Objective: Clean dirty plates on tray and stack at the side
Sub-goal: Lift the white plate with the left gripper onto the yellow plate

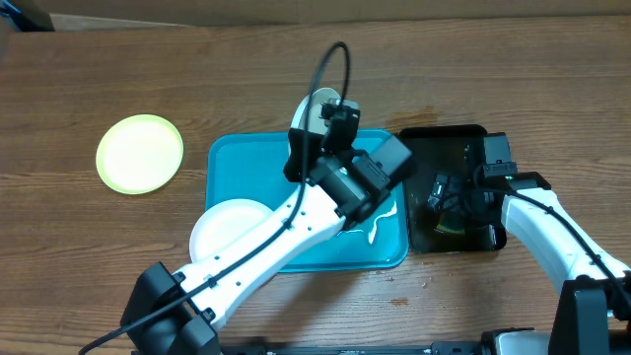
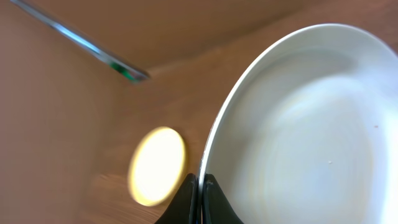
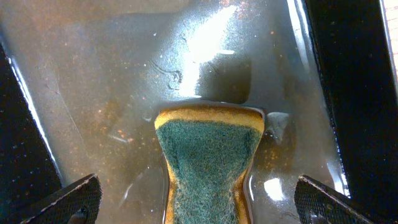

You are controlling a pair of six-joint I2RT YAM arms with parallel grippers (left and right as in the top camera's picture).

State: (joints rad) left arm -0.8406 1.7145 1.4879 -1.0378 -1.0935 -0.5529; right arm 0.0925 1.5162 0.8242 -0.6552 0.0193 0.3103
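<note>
My left gripper will next go left in the overhead view, then down, to level and release the tilted plate on the lime-green plate [image 1: 139, 153] [image 2: 157, 166] beside the tray.
My left gripper [image 1: 317, 126] is shut on the rim of a white plate [image 1: 307, 108] and holds it tilted on edge above the far side of the turquoise tray [image 1: 237, 163]. In the left wrist view the fingers [image 2: 200, 190] pinch this plate's rim [image 2: 298, 124]. A second white plate [image 1: 227, 229] lies at the tray's near left corner. The lime-green plate [image 1: 139, 153] lies on the table to the left, and it also shows in the left wrist view [image 2: 157, 165]. My right gripper [image 3: 202, 205] is open, its fingers either side of a green-and-yellow sponge [image 3: 209, 155].
The sponge lies in a smaller black tray [image 1: 449, 138] holding murky water, right of the turquoise tray. White streaks of liquid lie on the turquoise tray's right part [image 1: 380, 222]. The left arm stretches across the turquoise tray from the near edge.
</note>
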